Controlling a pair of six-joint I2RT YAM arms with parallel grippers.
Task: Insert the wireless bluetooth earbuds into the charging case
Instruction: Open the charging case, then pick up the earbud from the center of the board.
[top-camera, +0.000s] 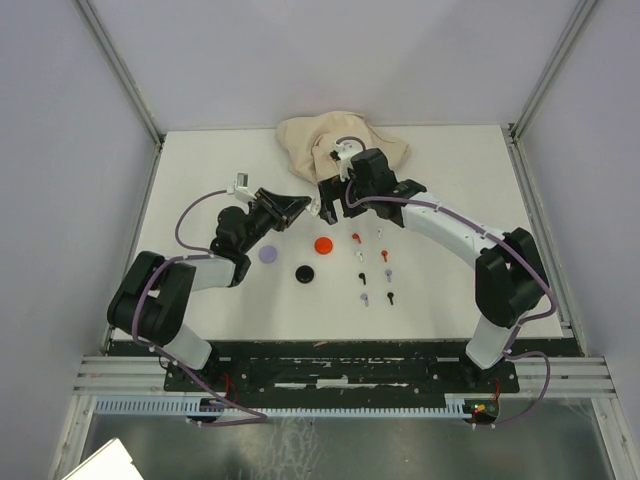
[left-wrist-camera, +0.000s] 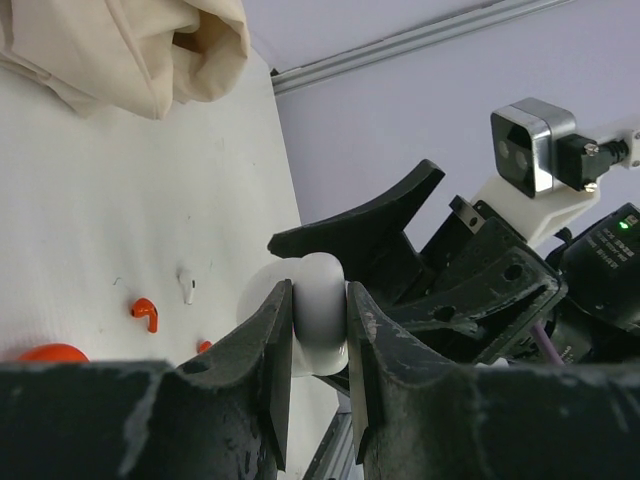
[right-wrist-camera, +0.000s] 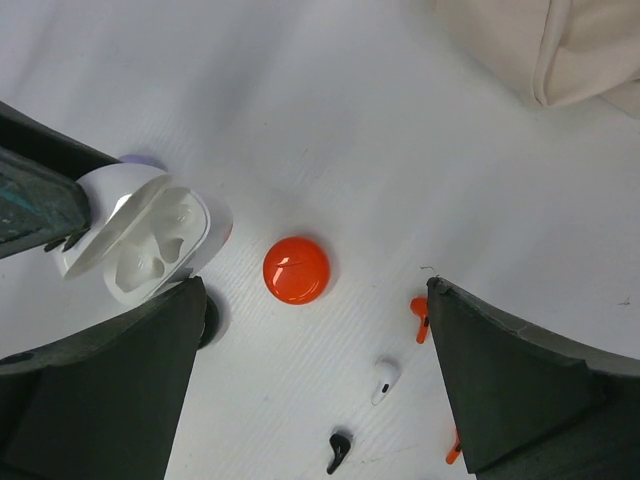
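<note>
My right gripper should move back down onto the white earbud beside the black one next. The white earbud is below my right gripper and nearer my base, and both sockets are empty.
My left gripper (left-wrist-camera: 318, 330) is shut on the white charging case (left-wrist-camera: 318, 300) and holds it above the table. In the right wrist view the case (right-wrist-camera: 140, 245) is open, with its two sockets empty. My right gripper (right-wrist-camera: 310, 400) is open and empty, close beside the case in the top view (top-camera: 335, 203). Small earbuds lie on the table: two red ones (right-wrist-camera: 419, 318), two white ones (right-wrist-camera: 386, 379), two black ones (right-wrist-camera: 339, 450), and lavender ones (top-camera: 365, 298) nearer the front. My left gripper (top-camera: 306, 208) meets the right one at mid table.
A red disc (right-wrist-camera: 296, 270), a black disc (top-camera: 305, 272) and a lavender disc (top-camera: 267, 254) lie left of the earbuds. A beige cloth bag (top-camera: 340, 140) lies at the back edge. White walls stand round the table.
</note>
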